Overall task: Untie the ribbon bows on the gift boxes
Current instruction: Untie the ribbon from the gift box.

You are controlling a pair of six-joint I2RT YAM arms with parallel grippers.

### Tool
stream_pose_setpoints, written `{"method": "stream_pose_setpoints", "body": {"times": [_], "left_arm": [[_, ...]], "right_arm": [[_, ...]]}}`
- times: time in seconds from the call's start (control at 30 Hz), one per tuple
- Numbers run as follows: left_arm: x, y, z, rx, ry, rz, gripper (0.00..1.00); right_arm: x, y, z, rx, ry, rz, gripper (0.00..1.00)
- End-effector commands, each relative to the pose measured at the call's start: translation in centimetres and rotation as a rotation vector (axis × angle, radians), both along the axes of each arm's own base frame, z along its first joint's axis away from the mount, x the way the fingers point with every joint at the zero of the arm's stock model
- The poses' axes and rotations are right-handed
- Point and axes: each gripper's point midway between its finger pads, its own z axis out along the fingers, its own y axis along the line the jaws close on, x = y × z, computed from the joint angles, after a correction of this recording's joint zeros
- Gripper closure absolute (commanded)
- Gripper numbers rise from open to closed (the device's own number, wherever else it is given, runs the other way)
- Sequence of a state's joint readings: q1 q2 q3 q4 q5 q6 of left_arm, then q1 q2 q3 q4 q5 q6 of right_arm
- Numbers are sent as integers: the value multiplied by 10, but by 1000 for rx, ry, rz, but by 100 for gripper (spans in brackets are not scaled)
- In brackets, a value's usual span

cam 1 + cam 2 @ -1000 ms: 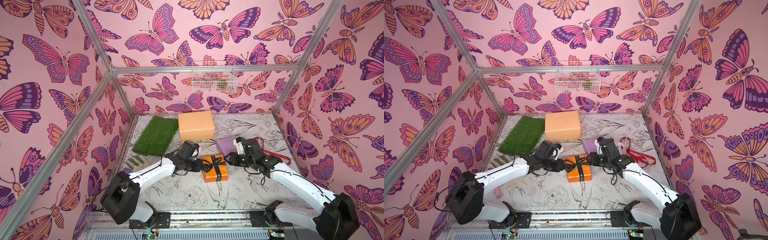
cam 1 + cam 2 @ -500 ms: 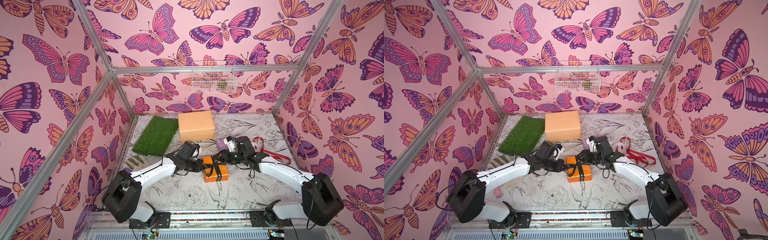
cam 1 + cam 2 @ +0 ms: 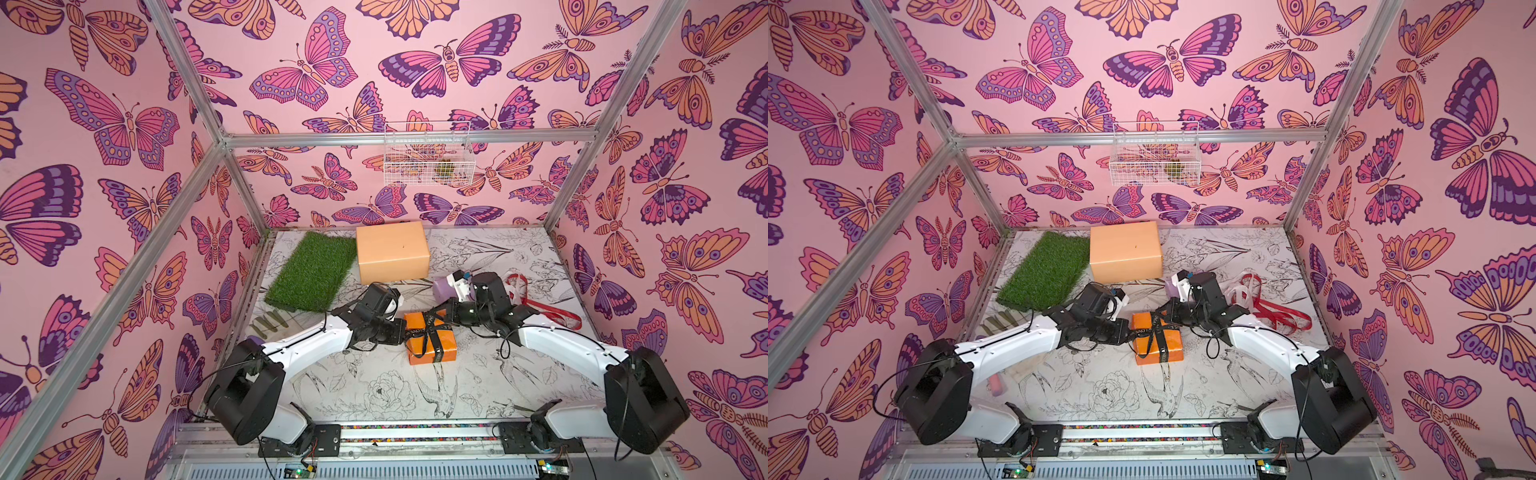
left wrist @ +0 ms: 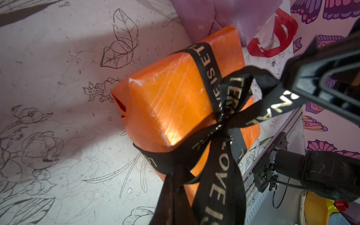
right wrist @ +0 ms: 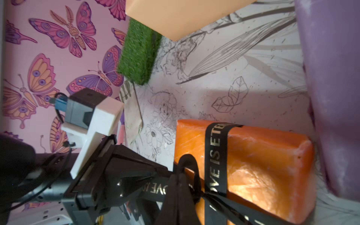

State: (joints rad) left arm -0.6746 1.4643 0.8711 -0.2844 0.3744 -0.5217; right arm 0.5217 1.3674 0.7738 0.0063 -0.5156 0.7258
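Observation:
The left gripper moves up from the box toward the turf mat (image 3: 312, 272) past its wrist next and releases the ribbon's loose end, since the bow (image 3: 428, 330) is still knotted.
The orange gift box (image 3: 432, 347) (image 3: 1160, 349) lies mid-table, and its black lettered ribbon bow (image 3: 428, 330) (image 4: 224, 120) is still knotted. My left gripper (image 3: 400, 332) (image 4: 170, 187) is shut on the tail reading LOVE IS (image 5: 153, 190) at the box's left side. At the far right side my right gripper (image 3: 444, 318) (image 5: 178, 185) is shut on another black tail (image 4: 280, 106). The lilac box (image 3: 442, 286) sits behind, partly hidden by my right wrist. At the back stands the peach box (image 3: 392, 251), bare. A red ribbon (image 3: 544, 309) and a pale ribbon (image 3: 513, 286) lie loose on the right.
A green turf mat (image 3: 311, 272) lies at the back left, next to the peach box. A white wire basket (image 3: 428, 153) hangs on the back wall. A pale cloth with dark green stripes (image 3: 268, 322) lies near the left wall. Butterfly-patterned walls close in three sides.
My right gripper has moved from beside the lilac box over to the orange box's bow and closed on a black ribbon tail. The left gripper has kept its hold and place.

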Motion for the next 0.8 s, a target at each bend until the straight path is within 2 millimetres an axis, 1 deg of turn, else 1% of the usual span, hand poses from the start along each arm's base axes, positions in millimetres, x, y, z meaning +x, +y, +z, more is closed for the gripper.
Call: {"method": "stream_pose_setpoints", "body": {"times": [0.0,0.13,0.17,0.27,0.33,0.6,0.7,0.77], "left_arm": [[-4,-1,-5,-3,18,-6,100],[-5,3,-8,9,15,3,100],[-5,5,-11,18,15,6,100],[-6,10,-14,30,13,16,100],[-7,12,-14,28,11,20,100],[-3,19,-9,37,-14,36,100],[-2,33,-10,69,-22,58,100],[2,51,-9,96,-39,98,100]], "right_arm": [[-5,-5,-8,-44,17,-9,100],[-7,-27,-13,-142,5,-67,100],[-7,-34,-16,-177,6,-82,100],[-5,-66,-28,-319,15,-151,100],[-4,-79,-32,-371,14,-179,100],[3,-91,-30,-403,-6,-219,100],[7,-109,-22,-449,-29,-273,100],[8,-126,-15,-479,-49,-321,100]]}}
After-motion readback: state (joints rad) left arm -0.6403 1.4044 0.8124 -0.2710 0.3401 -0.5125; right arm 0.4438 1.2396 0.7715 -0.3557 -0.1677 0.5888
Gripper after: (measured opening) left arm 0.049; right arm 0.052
